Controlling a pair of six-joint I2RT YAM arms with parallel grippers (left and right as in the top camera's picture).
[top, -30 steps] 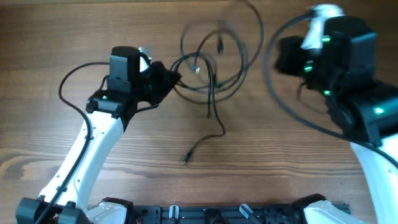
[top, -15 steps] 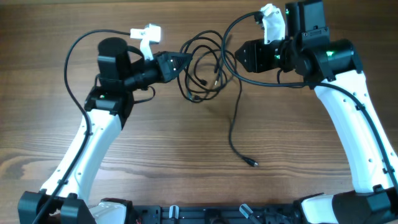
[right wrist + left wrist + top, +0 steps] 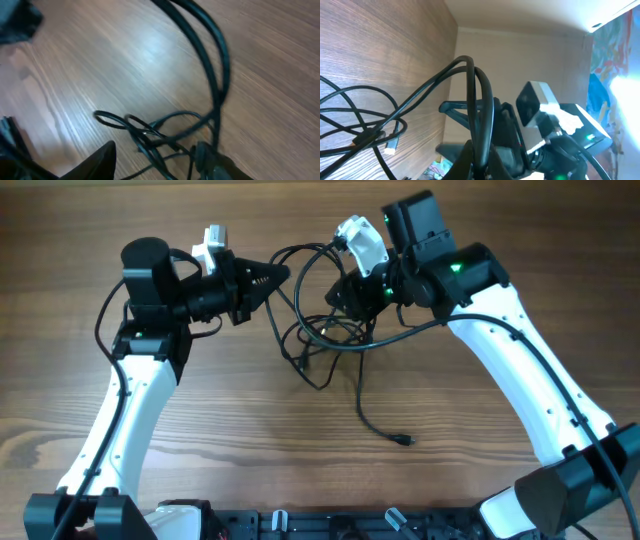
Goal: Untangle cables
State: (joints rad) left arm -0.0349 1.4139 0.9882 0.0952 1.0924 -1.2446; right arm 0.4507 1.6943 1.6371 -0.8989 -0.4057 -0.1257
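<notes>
Next I will move my left gripper left in the overhead view, toward the bare wood [image 3: 238, 348] beside the tangle, and release both pieces of cable, since my right gripper hangs close.
The thin black cables [image 3: 325, 330] lie tangled on the table between my arms. One long tail ends in a small plug [image 3: 403, 440] toward the front. My left gripper [image 3: 276, 277] is shut on two cable strands and holds them raised. In the left wrist view [image 3: 480, 159] these strands arch up from its jaws as a loop [image 3: 470, 67], and a metal-tipped plug [image 3: 391, 146] lies on the wood. My right gripper [image 3: 346, 297] hangs over the tangle. In the right wrist view [image 3: 155, 148] it is open, with cable strands [image 3: 150, 135] between its fingers and a loop [image 3: 220, 65] rising by the right one.
The wooden table [image 3: 200, 430] runs all around the tangle. The two grippers are close together at the back middle. The arm bases and a black rail [image 3: 340, 525] line the front edge.
My right arm has swung left and down onto the tangle. My left gripper has pulled a little left with its strands. The tangle has bunched together, and its tail now trails to the front right.
</notes>
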